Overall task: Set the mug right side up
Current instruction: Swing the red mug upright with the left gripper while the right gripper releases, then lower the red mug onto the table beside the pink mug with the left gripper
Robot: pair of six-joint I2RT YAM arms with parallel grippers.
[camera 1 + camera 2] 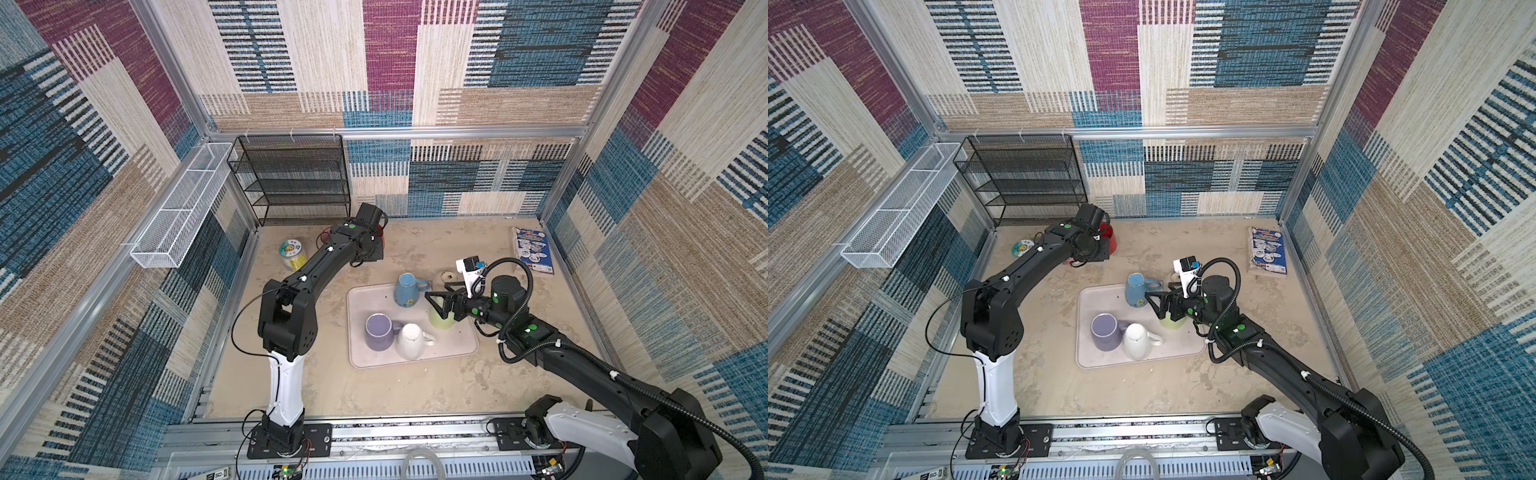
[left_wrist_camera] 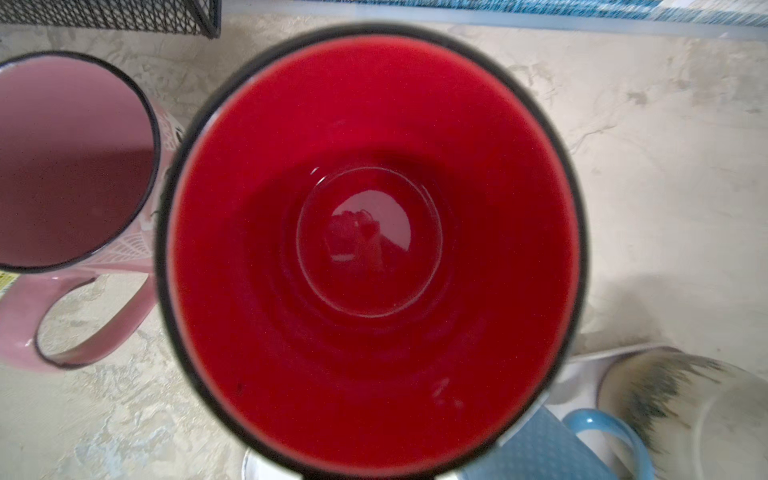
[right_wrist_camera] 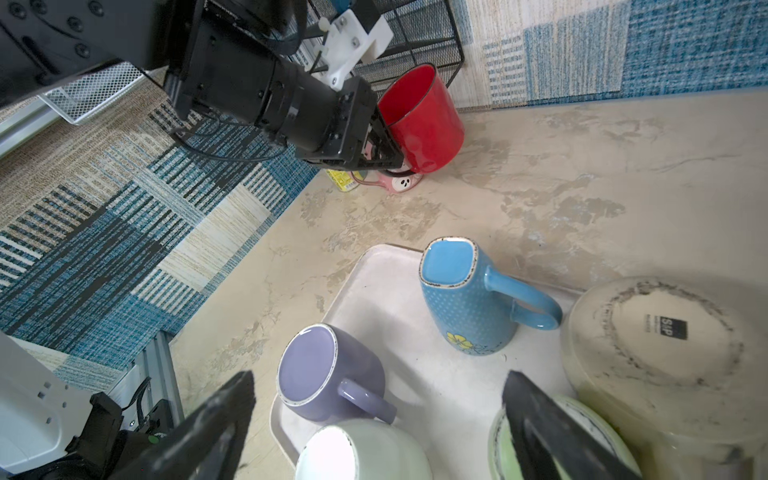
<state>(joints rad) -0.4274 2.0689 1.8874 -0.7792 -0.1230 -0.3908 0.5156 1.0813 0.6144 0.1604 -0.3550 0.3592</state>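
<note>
The bare spot on the tabletop beside the pink mug is below the gripper. My left gripper will next move down until the red mug (image 3: 424, 120) rests there, and then let go.
At the back, near the shelf, my left gripper (image 3: 392, 147) is shut on the handle of a red mug (image 3: 424, 120). That mug leans, mouth up, and its red inside (image 2: 374, 249) fills the left wrist view. On the white tray (image 1: 365, 299) the blue mug (image 3: 465, 307), purple mug (image 3: 320, 370) and white mug (image 3: 357, 453) stand bottom up. My right gripper (image 3: 378, 378) is open just above the tray, holding nothing. One of its fingers covers part of a green mug (image 1: 440, 323), and I cannot tell which way up that one stands.
A pink mug (image 2: 75, 162) stands mouth up beside the red one. A beige cup (image 3: 656, 345) sits bottom up by the tray's far right corner. Black mesh shelf (image 1: 291, 178) and a jar (image 1: 293, 253) at back left; a printed packet (image 1: 534, 249) at back right.
</note>
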